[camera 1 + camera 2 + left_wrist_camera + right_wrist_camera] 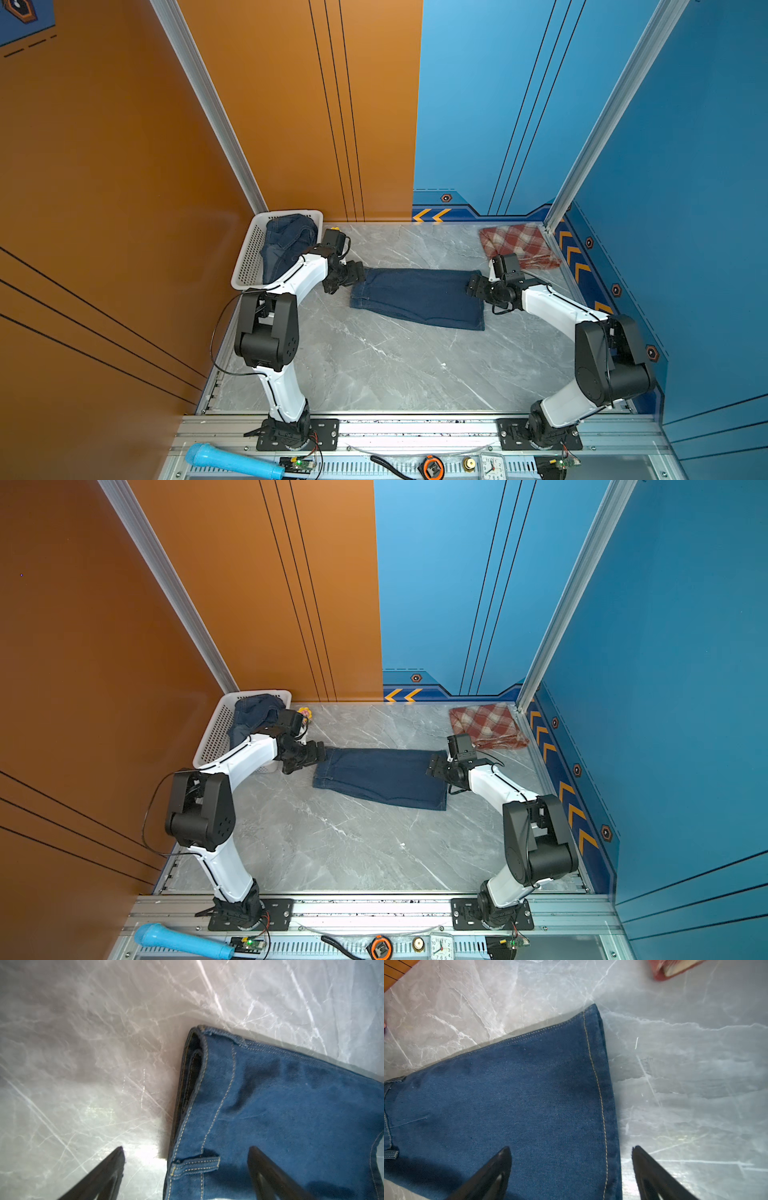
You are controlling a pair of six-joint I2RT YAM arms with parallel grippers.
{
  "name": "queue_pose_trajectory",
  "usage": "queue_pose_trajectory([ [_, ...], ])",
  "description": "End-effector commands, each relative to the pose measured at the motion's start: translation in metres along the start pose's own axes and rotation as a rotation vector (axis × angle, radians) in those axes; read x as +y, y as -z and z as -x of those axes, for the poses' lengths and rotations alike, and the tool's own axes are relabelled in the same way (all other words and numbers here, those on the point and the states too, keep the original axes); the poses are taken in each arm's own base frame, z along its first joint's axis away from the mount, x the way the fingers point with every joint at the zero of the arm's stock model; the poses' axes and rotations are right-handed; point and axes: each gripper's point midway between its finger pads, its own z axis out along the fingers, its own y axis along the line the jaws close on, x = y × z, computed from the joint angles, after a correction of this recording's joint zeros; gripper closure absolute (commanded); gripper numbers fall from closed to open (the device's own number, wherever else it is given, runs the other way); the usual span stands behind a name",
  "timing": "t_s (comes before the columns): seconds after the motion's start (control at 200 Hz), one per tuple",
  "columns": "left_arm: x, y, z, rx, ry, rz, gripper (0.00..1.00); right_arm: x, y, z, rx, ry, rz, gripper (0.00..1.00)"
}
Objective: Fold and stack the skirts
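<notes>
My left gripper lowers onto the waistband edge by the belt loop (356,297) (184,1170) next and closes there, since that stitched edge already runs between its open fingers.
A dark blue denim skirt (417,297) (380,777) lies folded into a long band across the middle of the grey marble table. My left gripper (356,275) (186,1148) is open over its waistband end, one finger above the belt-loop cloth and one above bare table. Over the hem end, my right gripper (471,286) (571,1147) also stands open, straddling the stitched edge. Neither holds anything. The plaid skirt (519,245) lies folded at the back right corner. Another denim skirt (289,241) is bunched in the white basket (249,257).
The basket stands at the back left against the orange wall. A small yellow toy (305,713) sits behind my left wrist. On the front rail lie a blue microphone (232,459), a tape measure (432,467) and a small clock (492,467).
</notes>
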Motion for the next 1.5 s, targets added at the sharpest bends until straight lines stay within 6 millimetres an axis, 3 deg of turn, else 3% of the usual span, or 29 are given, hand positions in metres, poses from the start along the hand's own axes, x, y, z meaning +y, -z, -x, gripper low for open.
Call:
queue_pose_trajectory([
  [0.0,-0.007,-0.012,-0.019,0.101,-0.046,-0.061,0.08,-0.009,-0.009,-0.022,0.073,0.014,-0.017,0.1],
  [0.185,0.004,-0.032,-0.028,0.16,-0.08,-0.012,0.11,-0.015,-0.015,-0.033,0.091,-0.004,-0.011,0.12],
  [0.501,0.001,-0.061,-0.05,0.23,-0.129,0.041,0.13,-0.016,-0.026,-0.044,0.112,-0.032,0.02,0.15],
  [0.591,0.004,-0.068,-0.055,0.248,-0.125,0.06,0.22,-0.018,-0.029,-0.048,0.118,-0.039,0.02,0.16],
  [0.686,0.005,-0.078,-0.063,0.276,-0.117,0.071,0.42,-0.018,-0.034,-0.049,0.122,-0.058,0.037,0.17],
  [0.801,0.012,-0.082,-0.061,0.273,-0.123,0.136,0.9,-0.016,-0.039,-0.048,0.119,-0.078,0.055,0.18],
  [0.826,0.014,-0.08,-0.059,0.268,-0.121,0.155,1.0,-0.015,-0.039,-0.047,0.116,-0.08,0.058,0.19],
  [0.916,0.021,-0.066,-0.043,0.215,-0.125,0.222,1.0,-0.014,-0.038,-0.046,0.115,-0.08,0.064,0.19],
  [1.116,0.018,-0.009,0.001,0.028,-0.167,0.336,1.0,-0.015,-0.03,-0.039,0.078,-0.11,0.074,0.19],
  [1.262,-0.002,0.024,0.018,-0.081,-0.265,0.417,1.0,-0.004,-0.031,-0.037,0.044,-0.18,0.129,0.2],
  [1.492,-0.046,0.052,0.022,-0.205,-0.495,0.576,1.0,0.026,-0.05,-0.044,0.033,-0.265,0.247,0.33],
])
